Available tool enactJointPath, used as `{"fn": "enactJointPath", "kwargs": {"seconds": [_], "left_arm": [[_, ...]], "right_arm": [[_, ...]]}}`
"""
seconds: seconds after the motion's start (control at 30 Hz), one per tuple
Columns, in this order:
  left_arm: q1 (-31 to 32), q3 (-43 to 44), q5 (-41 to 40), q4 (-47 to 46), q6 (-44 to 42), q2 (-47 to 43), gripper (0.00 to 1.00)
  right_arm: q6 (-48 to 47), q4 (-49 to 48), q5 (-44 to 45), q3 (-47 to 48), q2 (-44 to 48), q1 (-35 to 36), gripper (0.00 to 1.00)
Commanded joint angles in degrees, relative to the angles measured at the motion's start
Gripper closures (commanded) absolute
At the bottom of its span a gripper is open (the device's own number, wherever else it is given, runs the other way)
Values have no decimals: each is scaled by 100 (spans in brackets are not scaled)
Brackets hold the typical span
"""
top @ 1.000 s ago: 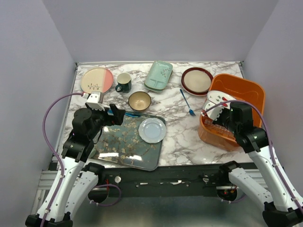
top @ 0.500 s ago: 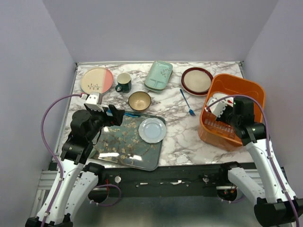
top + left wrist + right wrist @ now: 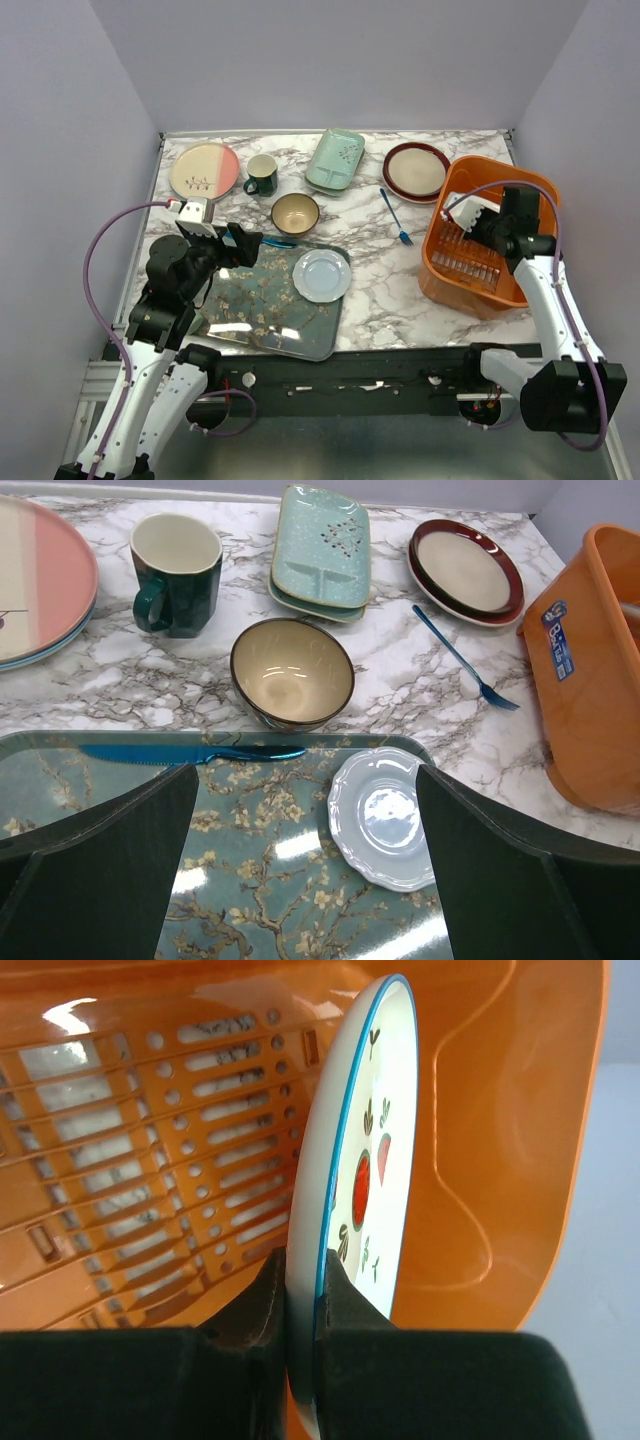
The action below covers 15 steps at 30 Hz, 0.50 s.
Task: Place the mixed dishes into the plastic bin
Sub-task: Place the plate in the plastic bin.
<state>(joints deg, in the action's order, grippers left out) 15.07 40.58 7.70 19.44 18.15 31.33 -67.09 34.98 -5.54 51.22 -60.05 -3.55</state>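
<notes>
The right gripper lowers the white plate deeper into the orange plastic bin and slightly away from my base next.
My right gripper (image 3: 302,1290) is shut on the rim of the white plate with red wedges (image 3: 365,1185) and holds it on edge inside the orange plastic bin (image 3: 500,165), over its slotted floor (image 3: 150,1160). My left gripper (image 3: 305,880) is open and empty above the floral tray. On the table stand the cream-and-pink plate (image 3: 204,169), dark green mug (image 3: 262,175), mint rectangular dish (image 3: 335,158), brown bowl (image 3: 295,213) and red-rimmed plate (image 3: 416,170). No pale green cup shows.
The dark floral tray (image 3: 265,300) lies at the near left with a small pale blue plate (image 3: 321,275) and a blue knife (image 3: 190,752) on it. A blue fork (image 3: 395,215) lies between the bowl and the bin.
My right gripper has carried the white plate farther back and deeper into the bin, turning it on edge. The left arm has barely moved.
</notes>
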Motion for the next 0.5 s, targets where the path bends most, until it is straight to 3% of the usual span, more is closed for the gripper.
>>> {"fn": "enactJointPath", "kwargs": {"seconds": [0.0,0.47], "left_arm": [[-30,-32,21,-55,-93,-57,1],[-101,-32,108,-90,-110,22,1]], "right_arm": [[-674,-1186,-263,300,-348,-207,97],[-806,-1828,-334,239,-1281,-269,93]]}}
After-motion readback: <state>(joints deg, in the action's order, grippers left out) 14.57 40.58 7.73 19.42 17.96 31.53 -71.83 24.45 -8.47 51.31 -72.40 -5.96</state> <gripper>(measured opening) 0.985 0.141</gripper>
